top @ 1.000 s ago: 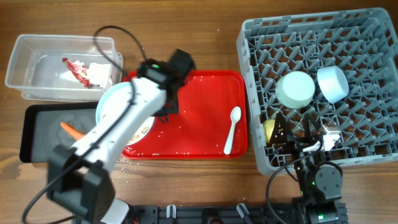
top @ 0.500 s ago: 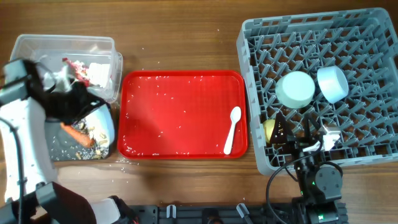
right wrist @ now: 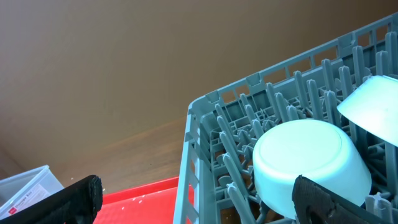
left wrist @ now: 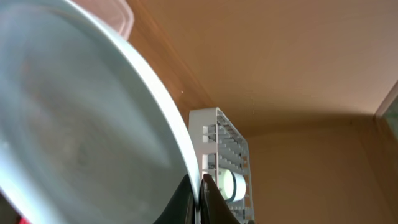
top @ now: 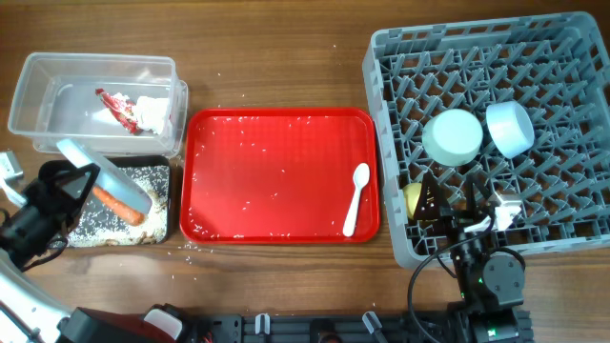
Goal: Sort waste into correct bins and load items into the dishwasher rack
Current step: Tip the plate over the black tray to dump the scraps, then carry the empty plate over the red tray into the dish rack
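I will move the plate (top: 114, 176) with my left gripper over the red tray and down into the rack's far corner by that tray (top: 409, 88). The rack's wires are empty there.
My left gripper (top: 78, 181) is shut on the rim of the light-blue plate (top: 114, 176) and holds it tilted on edge over the black tray (top: 169, 229). That tray holds the carrot piece (top: 119, 205) and rice scraps (top: 95, 225). In the left wrist view the plate (left wrist: 74, 124) fills the left part of the frame, with the jaws (left wrist: 198, 200) pinching its rim. The clear tub (top: 38, 95) holds the red-and-white wrapper (top: 116, 103) and tissue. The white spoon (top: 355, 198) lies on the red tray. My right gripper (top: 450, 205) (right wrist: 199, 205) is open and empty over the front of the grey rack (top: 381, 143).
The rack holds the pale-green bowl (top: 452, 136) (right wrist: 305, 162), the light-blue bowl (top: 510, 129) (right wrist: 373, 102) and the yellow cup (top: 415, 198). The red serving tray (top: 276, 143) sits mid-table, speckled with rice grains. A few grains lie on the table by its front left corner.
My left arm swung left with the plate from over the red tray to over the black tray and tipped it. Rice scraps now lie in the black tray. The right arm has not moved.
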Available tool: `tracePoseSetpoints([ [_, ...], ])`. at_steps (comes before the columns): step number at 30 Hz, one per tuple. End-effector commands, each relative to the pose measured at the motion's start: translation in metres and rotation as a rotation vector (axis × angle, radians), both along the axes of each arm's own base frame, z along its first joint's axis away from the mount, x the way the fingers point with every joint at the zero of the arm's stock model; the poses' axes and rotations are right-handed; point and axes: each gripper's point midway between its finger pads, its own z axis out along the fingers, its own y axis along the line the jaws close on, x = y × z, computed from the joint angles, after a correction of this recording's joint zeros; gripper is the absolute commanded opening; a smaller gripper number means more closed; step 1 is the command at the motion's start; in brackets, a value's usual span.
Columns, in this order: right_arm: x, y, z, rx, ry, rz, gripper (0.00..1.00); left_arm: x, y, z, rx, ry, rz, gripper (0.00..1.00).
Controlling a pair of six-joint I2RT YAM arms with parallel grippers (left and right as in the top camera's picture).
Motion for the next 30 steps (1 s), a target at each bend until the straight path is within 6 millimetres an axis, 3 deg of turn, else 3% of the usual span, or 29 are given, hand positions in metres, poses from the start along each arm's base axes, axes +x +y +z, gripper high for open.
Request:
tracePoseSetpoints([
  [1, -0.001, 0.001, 0.002, 0.008, -0.011, 0.010, 1.00, 0.003, -0.038, 0.021, 0.060, -0.099, -0.117, 0.04],
  [3, -0.001, 0.001, 0.002, 0.008, -0.011, 0.010, 1.00, 0.006, -0.074, 0.024, 0.096, -0.113, -0.251, 0.04],
  [7, -0.001, 0.001, 0.002, 0.008, -0.011, 0.010, 1.00, 0.039, -0.135, 0.000, 0.239, 0.066, -0.410, 0.04],
  [10, -0.001, 0.001, 0.002, 0.008, -0.011, 0.010, 1.00, 0.077, -0.210, 0.011, 0.282, 0.016, -0.469, 0.04],
  [13, -0.001, 0.001, 0.002, 0.008, -0.011, 0.010, 1.00, 0.090, -0.317, 0.017, 0.251, -0.088, -0.599, 0.04],
  [15, -0.001, 0.001, 0.002, 0.008, -0.011, 0.010, 1.00, 0.094, -0.359, 0.016, 0.180, -0.111, -0.648, 0.04],
  [18, -0.001, 0.001, 0.002, 0.008, -0.011, 0.010, 1.00, 0.104, -0.417, 0.055, 0.055, -0.373, -0.709, 0.04],
  [20, -0.001, 0.001, 0.002, 0.008, -0.011, 0.010, 1.00, 0.115, -0.436, 0.062, -0.047, -0.395, -0.669, 0.04],
  [24, -0.001, 0.001, 0.002, 0.008, -0.011, 0.010, 1.00, 0.144, -0.465, 0.034, -0.270, -0.279, -0.568, 0.04],
  [28, -0.001, 0.001, 0.002, 0.008, -0.011, 0.010, 1.00, 0.173, -0.462, -0.017, -0.277, -0.102, -0.402, 0.05],
  [30, -0.001, 0.001, 0.002, 0.008, -0.011, 0.010, 1.00, 0.175, -0.459, -0.023, -0.264, -0.082, -0.379, 0.13],
])
